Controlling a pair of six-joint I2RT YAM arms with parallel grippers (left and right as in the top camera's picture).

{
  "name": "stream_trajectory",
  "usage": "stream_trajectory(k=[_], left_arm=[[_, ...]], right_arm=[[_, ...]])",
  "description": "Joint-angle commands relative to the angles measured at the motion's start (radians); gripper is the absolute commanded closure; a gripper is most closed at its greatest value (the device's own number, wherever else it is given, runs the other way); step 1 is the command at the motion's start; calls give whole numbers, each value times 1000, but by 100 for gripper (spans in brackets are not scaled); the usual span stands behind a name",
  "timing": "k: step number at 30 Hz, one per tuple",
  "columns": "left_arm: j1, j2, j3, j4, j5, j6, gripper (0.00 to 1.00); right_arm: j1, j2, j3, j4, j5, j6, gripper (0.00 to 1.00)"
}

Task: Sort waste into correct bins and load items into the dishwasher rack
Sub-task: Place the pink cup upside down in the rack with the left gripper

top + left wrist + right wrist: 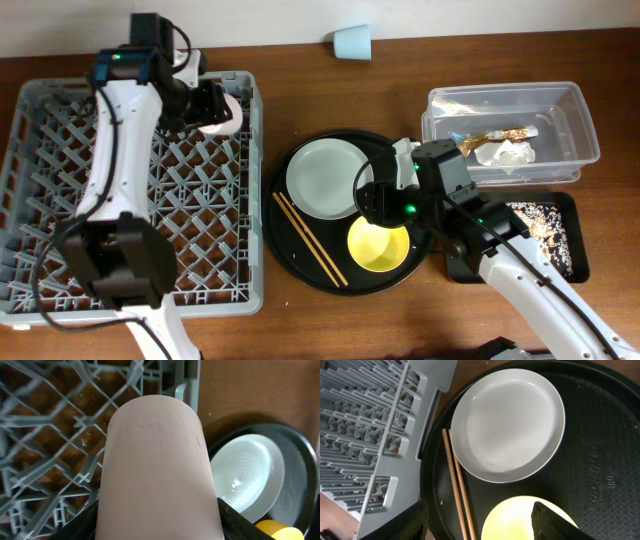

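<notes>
The pink cup will go down onto the empty tines along the rack's tray-side point(235, 141), and my left gripper will release it there, since they lie below my left gripper.
My left gripper point(215, 110) is shut on the pink cup point(157, 470), holding it over the far right corner of the grey dishwasher rack point(60, 200). My right gripper point(385, 205) is open above the yellow bowl point(378, 246), which it does not touch. The bowl point(530, 520), the pale plate point(509, 422) and the wooden chopsticks point(456, 490) lie on the round black tray point(300, 270). The blue cup point(352, 43) lies on its side at the table's far edge. The clear tub point(580, 125) holds the tissue point(505, 152) and the foil wrapper point(495, 137). The small black tray point(560, 235) holds food scraps point(535, 215).
The rack's right wall point(427, 425) runs close beside the round black tray. The plate point(322, 178) lies between the rack and my right arm. Bare wooden table shows at the far right and along the front.
</notes>
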Motion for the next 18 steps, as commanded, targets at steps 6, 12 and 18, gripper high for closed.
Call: stream_trajectory(k=[6, 12, 18], left_arm=[[-8, 63, 3, 36, -29, 19, 58], [-7, 60, 12, 47, -67, -4, 1], [8, -21, 277, -26, 66, -22, 1]], right_arm=[[6, -3, 3, -16, 36, -16, 33], [6, -3, 3, -18, 35, -39, 29], [-45, 14, 310, -310, 87, -148, 14]])
